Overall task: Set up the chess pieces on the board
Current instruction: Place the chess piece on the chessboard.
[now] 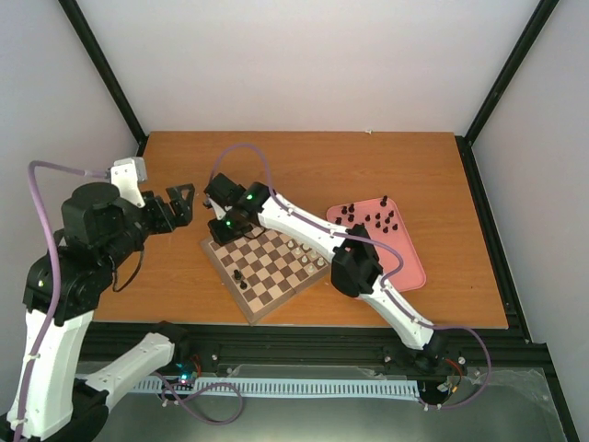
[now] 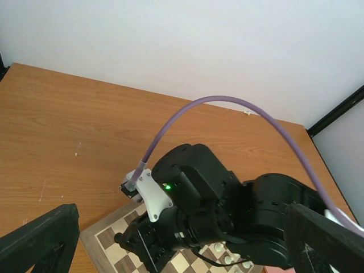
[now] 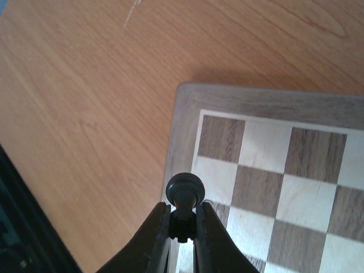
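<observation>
I will next move my right gripper toward the board's dark corner square [image 1: 216, 246] [image 3: 221, 139] and lower the black chess piece onto it, because that square is still empty.
The board [image 1: 276, 273] lies skewed at the table's front edge, left of centre. My right gripper [image 1: 221, 230] reaches over its far left corner and is shut on a black chess piece [image 3: 185, 189], whose round base shows beyond the fingertips. In the right wrist view the gripper [image 3: 183, 220] hangs over the board's [image 3: 259, 148] edge squares by the border. Two black pieces [image 1: 240, 278] stand on the board's near left side. More black pieces [image 1: 373, 219] stand on the pink tray [image 1: 409, 262]. My left gripper [image 1: 179, 204] is open and empty, held above the table left of the board.
Several white pieces [image 1: 306, 249] stand along the board's right side. The right arm's wrist [image 2: 199, 193] fills the left wrist view between my left fingers [image 2: 42, 242]. Bare wooden table [image 1: 368, 166] lies behind the board.
</observation>
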Available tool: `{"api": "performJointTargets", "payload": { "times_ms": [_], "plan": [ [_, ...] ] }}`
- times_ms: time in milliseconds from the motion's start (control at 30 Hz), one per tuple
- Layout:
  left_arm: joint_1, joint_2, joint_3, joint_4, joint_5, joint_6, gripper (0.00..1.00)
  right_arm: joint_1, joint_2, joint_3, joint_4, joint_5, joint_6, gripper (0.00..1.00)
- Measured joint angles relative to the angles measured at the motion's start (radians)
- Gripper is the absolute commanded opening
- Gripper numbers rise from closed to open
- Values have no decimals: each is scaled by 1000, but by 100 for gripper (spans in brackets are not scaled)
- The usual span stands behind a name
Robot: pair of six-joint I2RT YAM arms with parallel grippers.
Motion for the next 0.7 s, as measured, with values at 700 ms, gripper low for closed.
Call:
{"api": "performJointTargets", "payload": {
  "times_ms": [700],
  "plan": [
    [0, -16, -8, -28, 31, 1, 100, 0, 106, 67, 58, 26, 29, 8]
  ]
}}
